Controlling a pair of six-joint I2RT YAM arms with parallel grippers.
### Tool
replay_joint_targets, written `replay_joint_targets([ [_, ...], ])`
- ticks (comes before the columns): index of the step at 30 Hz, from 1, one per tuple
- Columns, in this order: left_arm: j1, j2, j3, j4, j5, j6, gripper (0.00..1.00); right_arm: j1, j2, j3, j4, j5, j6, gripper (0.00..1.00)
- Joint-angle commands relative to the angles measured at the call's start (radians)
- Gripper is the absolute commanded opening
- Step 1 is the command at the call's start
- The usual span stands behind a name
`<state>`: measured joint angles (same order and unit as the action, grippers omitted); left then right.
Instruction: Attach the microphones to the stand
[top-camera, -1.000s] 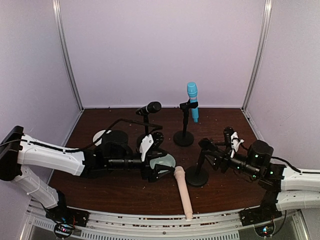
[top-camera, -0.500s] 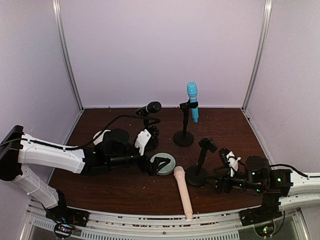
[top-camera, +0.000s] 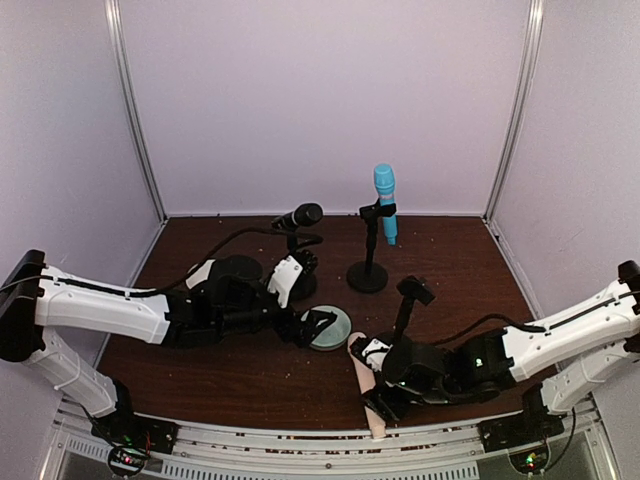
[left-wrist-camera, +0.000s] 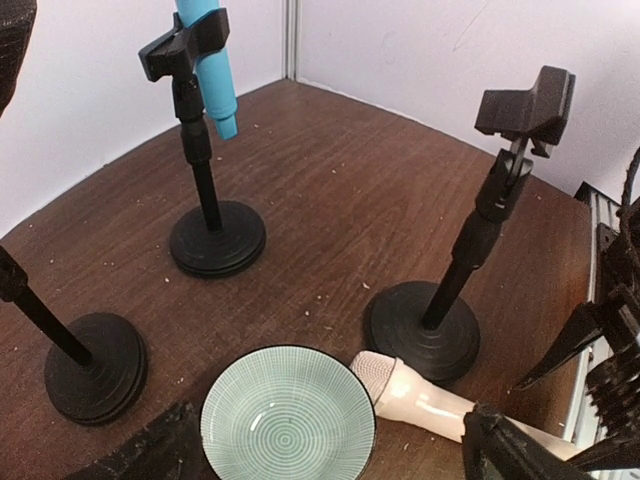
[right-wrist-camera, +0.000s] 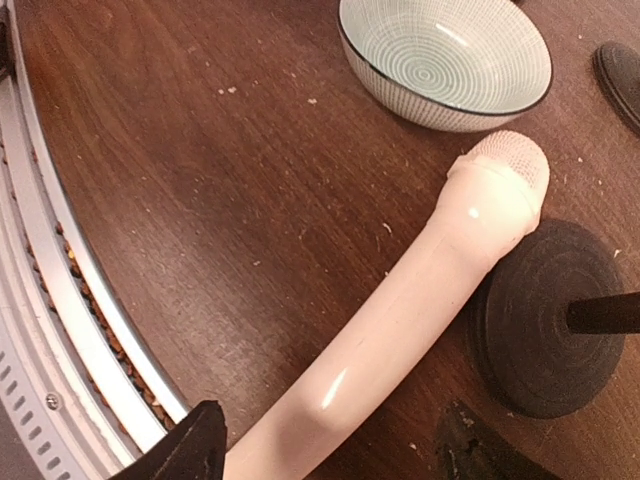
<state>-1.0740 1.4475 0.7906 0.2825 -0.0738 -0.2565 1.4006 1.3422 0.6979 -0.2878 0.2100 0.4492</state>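
Note:
The handle of the pale pink-beige microphone (top-camera: 377, 425) (right-wrist-camera: 296, 428) lies just below my right gripper, between its fingers, so I need to lower the gripper onto the handle and close there.
The pale pink-beige microphone (top-camera: 377, 425) lies flat on the table by the base of the empty stand (top-camera: 405, 312). It also shows in the right wrist view (right-wrist-camera: 440, 260) and the left wrist view (left-wrist-camera: 415, 395). My right gripper (top-camera: 372, 398) (right-wrist-camera: 325, 445) is open, low over it, with a finger on each side of its body. The light blue microphone (top-camera: 385, 200) is clipped in the far stand. The black microphone (top-camera: 298, 216) sits in the left stand. My left gripper (top-camera: 315, 327) (left-wrist-camera: 320, 460) is open above a green bowl (left-wrist-camera: 287, 415).
The green bowl (top-camera: 335, 322) (right-wrist-camera: 445, 60) rests on the table just left of the pink microphone's head. A white dish (top-camera: 237, 268) lies behind my left arm. A metal rail (right-wrist-camera: 60, 300) runs along the near table edge.
My right arm has swung in from the right and dropped low, its open gripper now straddling the pink microphone. My left gripper has drawn back a little from the green bowl and stays open above it.

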Motion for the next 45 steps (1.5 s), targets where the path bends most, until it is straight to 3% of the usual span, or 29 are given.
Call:
replay_joint_targets([
  [1, 0.005, 0.007, 0.026, 0.008, 0.008, -0.012, 0.93, 0.001, 0.073, 0.069, -0.108, 0.026, -0.009, 0.73],
  [6, 0.005, 0.007, 0.022, 0.001, 0.01, -0.011, 0.92, -0.01, 0.149, 0.115, -0.167, 0.017, 0.016, 0.73],
  [12, 0.005, 0.015, 0.024, 0.004, 0.02, -0.011, 0.92, -0.065, 0.203, 0.099, -0.153, -0.106, 0.045, 0.69],
  [20, 0.004, 0.024, 0.022, 0.007, 0.027, -0.015, 0.92, -0.091, 0.255, 0.098, -0.134, -0.172, 0.052, 0.58],
  [24, 0.005, 0.027, 0.022, 0.008, 0.031, -0.017, 0.92, -0.122, 0.293, 0.092, -0.118, -0.196, 0.078, 0.45],
  [31, 0.005, 0.022, 0.007, 0.019, 0.03, -0.023, 0.92, -0.135, 0.226, 0.07, -0.148, -0.117, 0.149, 0.32],
  [45, 0.005, 0.034, 0.007, 0.027, 0.027, -0.021, 0.91, -0.087, 0.097, 0.049, -0.173, -0.134, 0.132, 0.23],
])
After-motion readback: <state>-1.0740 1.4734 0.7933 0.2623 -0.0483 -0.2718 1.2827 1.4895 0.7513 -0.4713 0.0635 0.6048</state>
